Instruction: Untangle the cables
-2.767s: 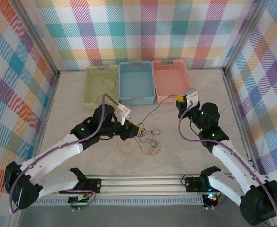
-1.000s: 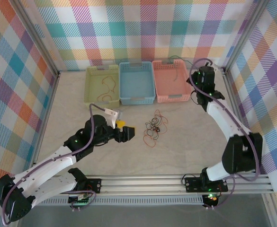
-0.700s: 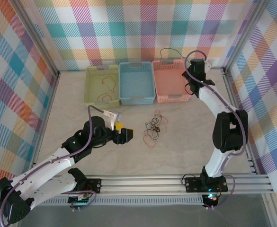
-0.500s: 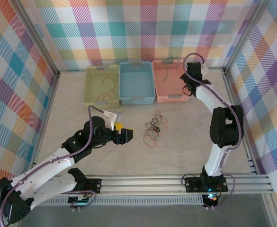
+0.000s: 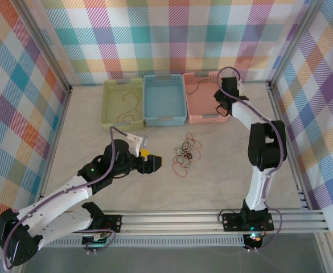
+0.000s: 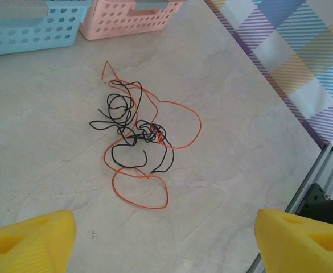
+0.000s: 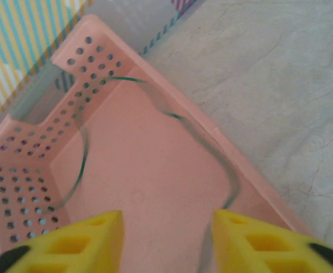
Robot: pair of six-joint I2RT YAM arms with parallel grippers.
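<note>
Next, the left gripper moves outward and down onto the black loop amid the heap, since the knot is still beyond and below its open fingers.
The cables still knotted together, orange and black (image 6: 136,134), lie in a small heap on the table (image 5: 184,154). My left gripper (image 5: 153,165) rests just left of the heap, open, its yellow fingers (image 6: 31,240) wide apart with nothing between them. My right gripper (image 7: 166,244) hangs open over the pink basket (image 7: 149,187), far right of the row (image 5: 207,98). A thin green cable (image 7: 84,152) loops loose inside that basket, free of the fingers, and shows at the basket's far end (image 5: 197,81). An orange cable (image 5: 130,102) lies in the green basket.
Three baskets stand in a row at the back: green (image 5: 110,108), blue (image 5: 164,116) and pink. Plaid walls close in the table on three sides. A metal rail (image 5: 177,219) runs along the near edge. Bare table lies around the heap.
My right gripper has opened over the pink basket and let the green cable drop into it; the right arm moved a long way. The left arm has barely moved.
</note>
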